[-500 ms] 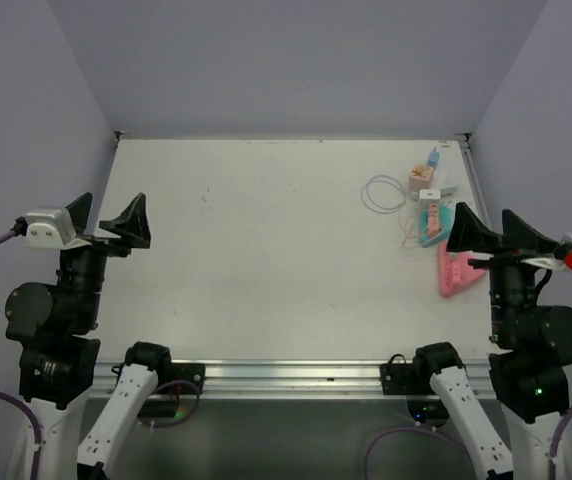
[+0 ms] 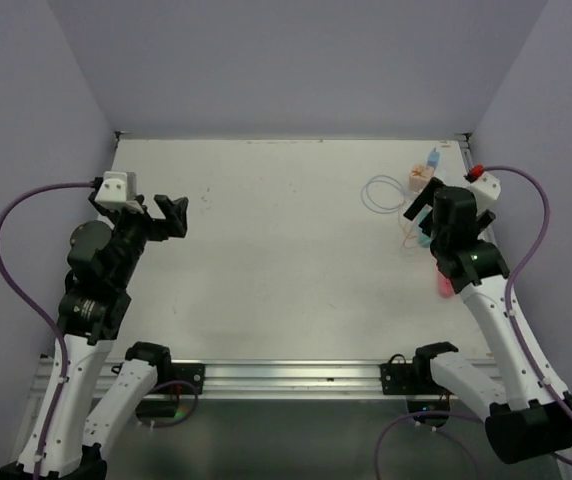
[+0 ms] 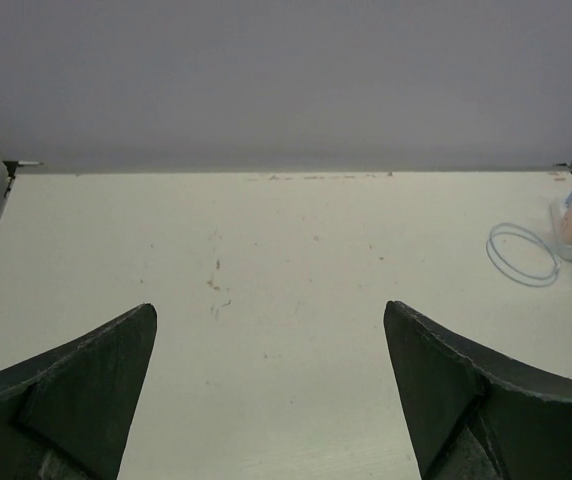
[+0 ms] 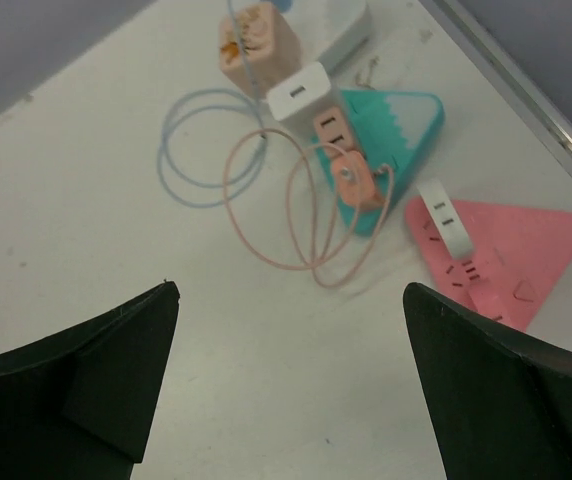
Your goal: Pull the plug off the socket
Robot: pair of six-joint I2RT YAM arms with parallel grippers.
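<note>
The right gripper moves down toward the pink socket next, its open fingers around the white bar plug's near end, since that end points toward them.
A teal triangular socket [image 4: 406, 125] lies at the table's right side, with a white plug [image 4: 302, 92] and an orange plug [image 4: 351, 178] in it. The orange plug's pink cable [image 4: 296, 225] loops on the table. In the top view my right gripper [image 2: 426, 222] hovers over this socket [image 2: 424, 240] and hides most of it. In the right wrist view the right gripper [image 4: 291, 287] is open and empty, short of the cable. My left gripper [image 2: 151, 225] is open and empty over the table's left side, and the left wrist view [image 3: 269, 307] shows bare table between its fingers.
A pink triangular socket [image 4: 511, 245] with a white bar plug [image 4: 444, 215] lies right of the teal one. An orange cube socket [image 4: 256, 40] with a looped blue cable [image 4: 201, 140] and a white block [image 4: 341, 25] lie behind. The table's right rail [image 4: 526, 95] runs close by.
Both arms have swung from the table's sides out over it. The right gripper now hangs above the sockets; the left one is over the left part of the table.
</note>
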